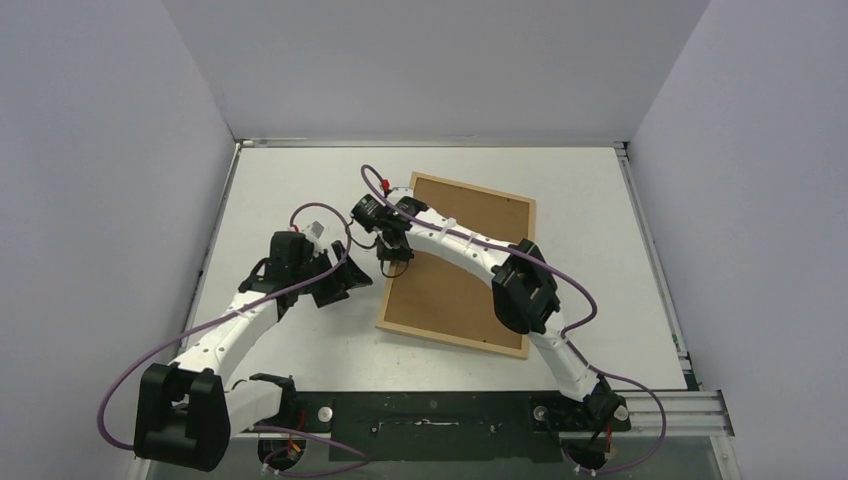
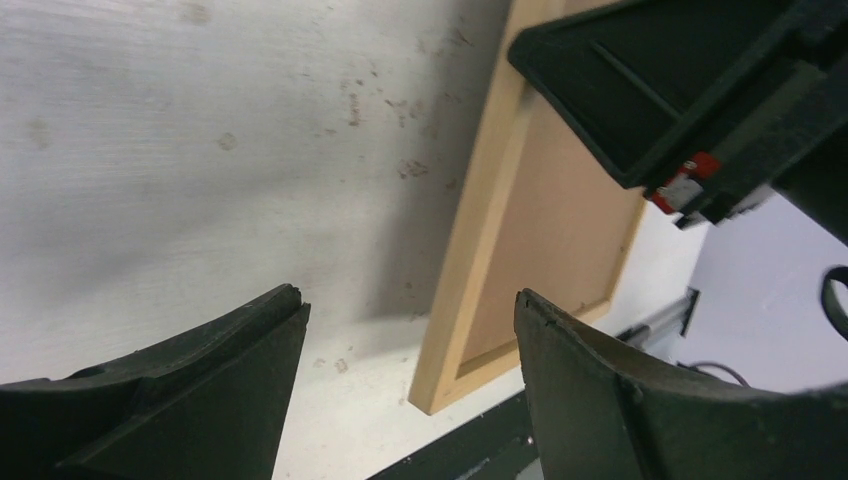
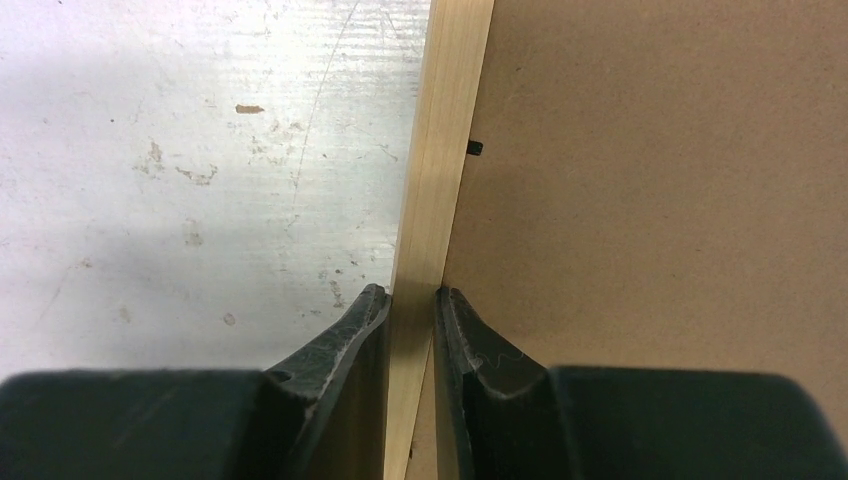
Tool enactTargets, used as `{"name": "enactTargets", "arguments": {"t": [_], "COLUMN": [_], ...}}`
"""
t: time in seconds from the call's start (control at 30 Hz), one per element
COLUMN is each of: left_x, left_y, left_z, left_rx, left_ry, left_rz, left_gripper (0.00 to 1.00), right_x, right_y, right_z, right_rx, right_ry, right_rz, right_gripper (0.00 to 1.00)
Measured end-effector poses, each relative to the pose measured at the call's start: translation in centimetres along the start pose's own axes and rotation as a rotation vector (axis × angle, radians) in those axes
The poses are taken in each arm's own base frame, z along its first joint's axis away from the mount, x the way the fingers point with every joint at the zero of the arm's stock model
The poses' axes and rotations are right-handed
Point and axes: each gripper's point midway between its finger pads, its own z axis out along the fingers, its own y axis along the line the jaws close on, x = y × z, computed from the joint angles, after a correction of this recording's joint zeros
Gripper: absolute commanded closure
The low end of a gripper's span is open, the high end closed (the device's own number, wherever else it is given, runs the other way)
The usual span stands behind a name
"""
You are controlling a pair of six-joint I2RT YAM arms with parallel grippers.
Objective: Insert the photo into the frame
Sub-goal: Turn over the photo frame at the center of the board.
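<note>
Next, my left gripper will go sideways onto the frame's rim point(image 1: 384, 307) point(image 2: 454, 325) beside its near corner and close, since that part of the rim lies to its right in the top view.
The frame point(image 1: 445, 295) lies back side up right of the table's centre, a plain brown board inside a thin light-wood rim point(image 3: 440, 150). My right gripper point(image 1: 392, 268) reaches over it from the right and is shut on the rim of its left long side point(image 3: 411, 300), one finger outside over the table, the other on the board. My left gripper point(image 1: 345, 283) hovers open just left of the frame, nothing between its fingers point(image 2: 410, 310); the left wrist view shows the frame's near corner point(image 2: 440, 395) and the right gripper's black body point(image 2: 680, 90). The photo is out of view.
White walls close off the table on the left, back and right. A black mounting strip point(image 1: 430, 410) runs along the near edge between the arm bases, with a metal rail point(image 1: 680, 405) at the right. Purple cables loop over both arms.
</note>
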Motion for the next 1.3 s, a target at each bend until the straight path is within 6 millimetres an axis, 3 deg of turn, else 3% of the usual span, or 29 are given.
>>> {"name": "enactTargets", "arguments": {"t": [0.2,0.4,0.57,0.73,0.9,1.0,1.1,1.3], "left_x": [1.6,3.7,3.5,2.9,2.7,2.3,1.7,-0.7], "left_y": [-2.0,-2.4,-4.0,-5.2,-6.2,-6.9,-7.2,-8.1], "left_z": [1.7,2.8,2.3,2.2,2.0,1.7,1.6,0.1], "left_rx": [0.140,0.199,0.265,0.312,0.357,0.395,0.393,0.343], "left_ry": [0.123,0.268,0.294,0.302,0.313,0.306,0.284,0.234], "left_rz": [-0.004,-0.062,-0.070,-0.077,-0.076,-0.031,-0.015,0.056], "left_gripper": [0.28,0.44,0.61,0.65,0.86,0.94,0.99,1.00], "right_x": [0.0,-0.9,-2.1,-3.6,-4.2,-4.5,-5.2,-8.2], "right_y": [0.1,0.7,1.0,1.3,1.3,1.3,1.2,-0.6], "right_z": [0.0,-0.5,-1.8,-3.9,-4.7,-4.7,-4.9,-7.5], "right_rx": [-0.017,-0.059,-0.100,-0.164,-0.198,-0.203,-0.214,-0.243], "right_ry": [0.016,0.024,0.014,-0.007,-0.005,-0.007,-0.019,-0.070], "right_rz": [0.016,0.056,0.098,0.152,0.188,0.196,0.215,0.264], "right_gripper": [1.00,1.00,1.00,1.00,1.00,0.70,0.48,0.32]}}
